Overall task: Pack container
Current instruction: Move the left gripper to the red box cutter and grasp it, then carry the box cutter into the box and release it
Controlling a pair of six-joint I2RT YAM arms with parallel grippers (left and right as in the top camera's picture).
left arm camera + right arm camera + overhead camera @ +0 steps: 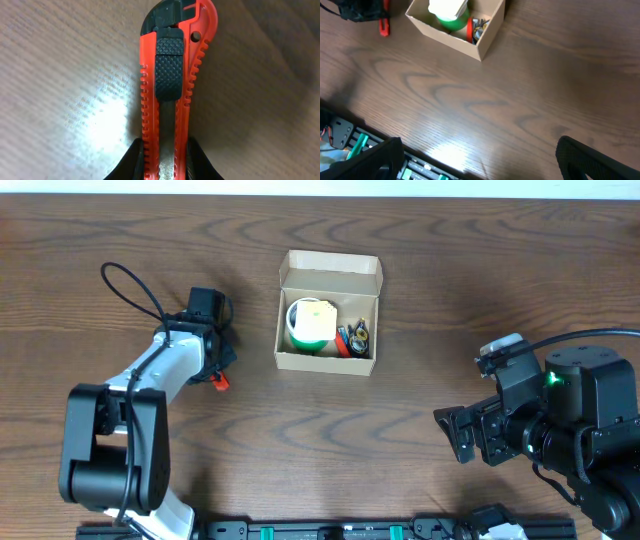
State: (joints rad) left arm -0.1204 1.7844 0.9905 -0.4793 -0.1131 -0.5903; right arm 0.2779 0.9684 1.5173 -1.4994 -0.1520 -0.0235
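Note:
The container's flap lid stands open, so the left gripper next needs to lift and turn across over the container, then bring the red box cutter [172, 95] down inside the container, along its near side.
The container [328, 360] is a small tan cardboard box with its flap lid open, at the table's middle back. It holds a green roll with a pale top [311, 323] and small red and dark items [352, 338]. It also shows in the right wrist view [487, 35]. My left gripper [217, 370] is shut on a red box cutter [172, 95] with a black slider, held low over the table left of the box. Its red tip [220, 382] pokes out below the gripper. My right gripper [455, 435] is open and empty at the right front.
A black cable [135, 285] loops behind the left arm. A black rail with green parts [340, 530] runs along the table's front edge. The right arm's wrist and gripper fill the right front corner.

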